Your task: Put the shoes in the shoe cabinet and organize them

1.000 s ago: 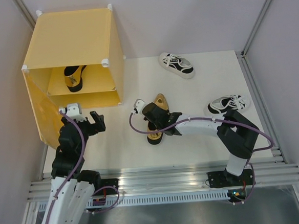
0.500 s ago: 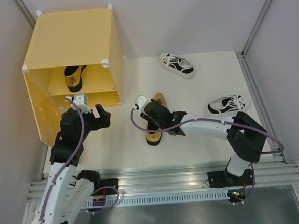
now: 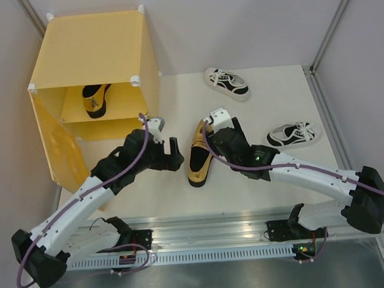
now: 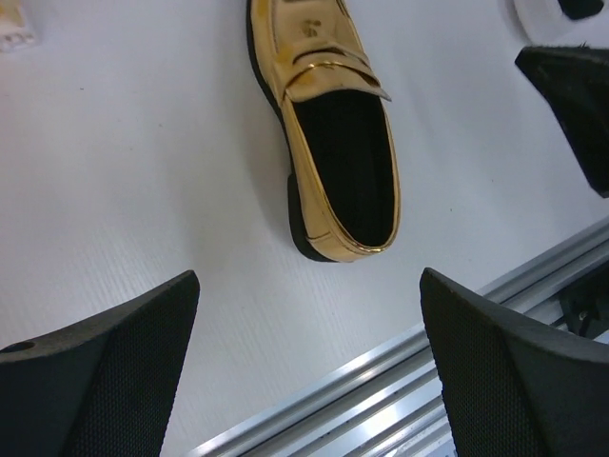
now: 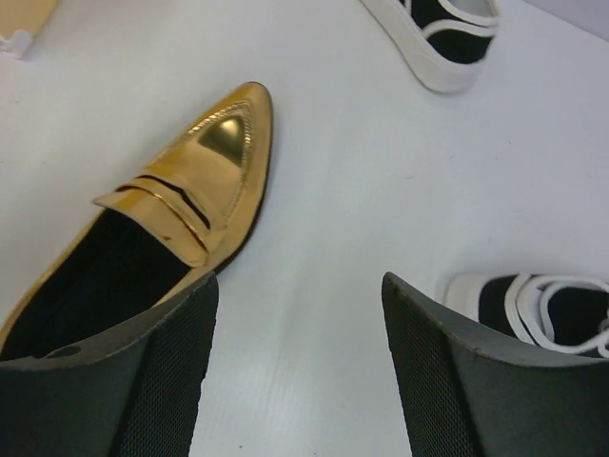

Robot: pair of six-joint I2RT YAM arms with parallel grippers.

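Observation:
The shoe's opening has room for one finger, so my left gripper will move across the gold shoe and down onto the shoe's rim beside my right gripper.
A gold loafer (image 3: 197, 158) (image 4: 338, 143) (image 5: 190, 190) lies flat on the white table, toe to the back. My left gripper (image 3: 173, 154) (image 4: 309, 281) hovers just left of its heel, open and empty. My right gripper (image 3: 218, 142) (image 5: 300, 286) stands open just right of the loafer, its left finger beside the shoe's edge, nothing held. The second gold loafer (image 3: 95, 100) sits on the inner shelf of the yellow shoe cabinet (image 3: 93, 45), whose door (image 3: 57, 143) hangs open at the left. One white sneaker (image 3: 227, 83) (image 5: 442, 33) lies at the back, another (image 3: 293, 134) (image 5: 542, 309) at the right.
An aluminium rail (image 3: 211, 225) (image 4: 400, 381) runs along the table's near edge, close under my left gripper. Metal frame posts (image 3: 332, 22) and grey walls close in the back and sides. The lower cabinet compartment (image 3: 115, 128) opens toward the table.
My right gripper has opened and let go of the gold loafer, which now lies flat, and has shifted right. My left arm has swung right, away from the cabinet, to beside the loafer.

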